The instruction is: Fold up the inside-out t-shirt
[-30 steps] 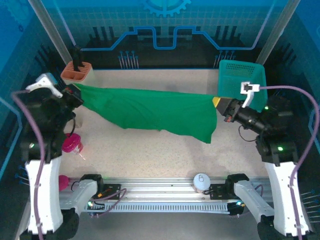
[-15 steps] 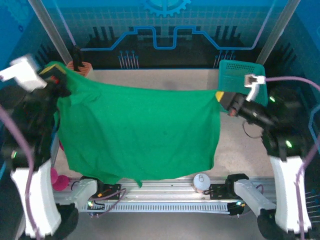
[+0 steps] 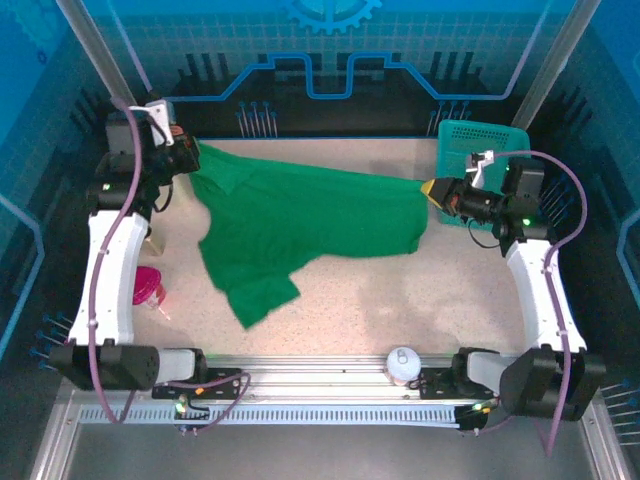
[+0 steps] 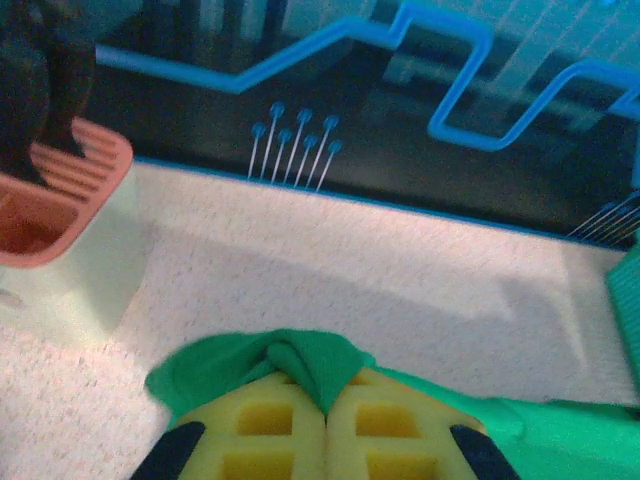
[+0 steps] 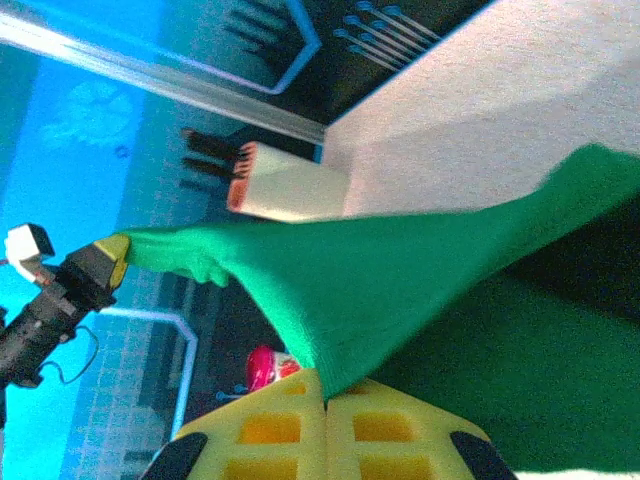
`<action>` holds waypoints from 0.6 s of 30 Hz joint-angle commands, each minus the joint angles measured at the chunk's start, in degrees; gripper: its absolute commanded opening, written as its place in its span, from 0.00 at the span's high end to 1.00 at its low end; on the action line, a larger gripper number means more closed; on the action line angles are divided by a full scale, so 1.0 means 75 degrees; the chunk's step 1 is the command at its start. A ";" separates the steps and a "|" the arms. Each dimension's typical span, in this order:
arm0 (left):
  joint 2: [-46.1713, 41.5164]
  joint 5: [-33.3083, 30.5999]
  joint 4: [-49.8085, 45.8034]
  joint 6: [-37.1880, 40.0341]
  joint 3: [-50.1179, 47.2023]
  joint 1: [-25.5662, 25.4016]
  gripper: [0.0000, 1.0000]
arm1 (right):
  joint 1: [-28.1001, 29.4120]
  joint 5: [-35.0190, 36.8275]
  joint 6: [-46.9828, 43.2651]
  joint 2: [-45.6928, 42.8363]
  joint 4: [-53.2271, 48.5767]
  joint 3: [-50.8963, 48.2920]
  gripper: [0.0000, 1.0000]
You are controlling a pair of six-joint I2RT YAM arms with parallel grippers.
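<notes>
The shirt's corner in my right gripper needs to go back and down toward the bare tabletop next, and I need to let go of it while still well above the table, since there is room to spread.
The green inside-out t-shirt [image 3: 300, 215] is stretched above the back half of the table, its top edge taut between both grippers and a lower flap [image 3: 255, 295] hanging toward the front left. My left gripper [image 3: 190, 155] is shut on the shirt's left corner at the back left; cloth [image 4: 310, 365] bunches out between its yellow pads [image 4: 270, 425]. My right gripper [image 3: 432, 190] is shut on the shirt's right corner, in front of the basket. In the right wrist view the cloth [image 5: 380, 280] runs from its pads [image 5: 280, 430] to the left gripper [image 5: 105, 262].
A teal mesh basket [image 3: 490, 140] stands at the back right. An orange-topped white holder [image 4: 60, 230] sits at the back left. A pink cup [image 3: 145, 287] lies at the left edge and a white round object [image 3: 403, 362] rests by the front rail.
Both arms have swung the shirt from held up high and spread toward the front down and back, still held up above the table. Both grips stayed shut on its corners.
</notes>
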 commanded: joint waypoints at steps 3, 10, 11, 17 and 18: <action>-0.0826 0.0946 0.0579 -0.0146 -0.1169 -0.0033 1.00 | 0.0160 -0.0753 -0.0174 -0.0646 0.0711 -0.1306 0.92; -0.1108 0.1138 0.0987 -0.0705 -0.3125 -0.0376 1.00 | 0.1282 -0.0219 -0.0645 -0.0904 0.1080 -0.2977 0.87; -0.1120 0.1178 0.1022 -0.0760 -0.3287 -0.0376 1.00 | 0.1442 -0.0165 -0.0488 -0.0918 0.1389 -0.3171 0.85; -0.1235 0.1150 0.1056 -0.0788 -0.3664 -0.0383 1.00 | 0.1984 -0.0246 0.0591 -0.0357 0.3306 -0.3859 0.73; -0.1238 0.1113 0.1042 -0.0785 -0.3656 -0.0379 1.00 | 0.2013 -0.0258 0.0599 -0.0203 0.3353 -0.3832 0.72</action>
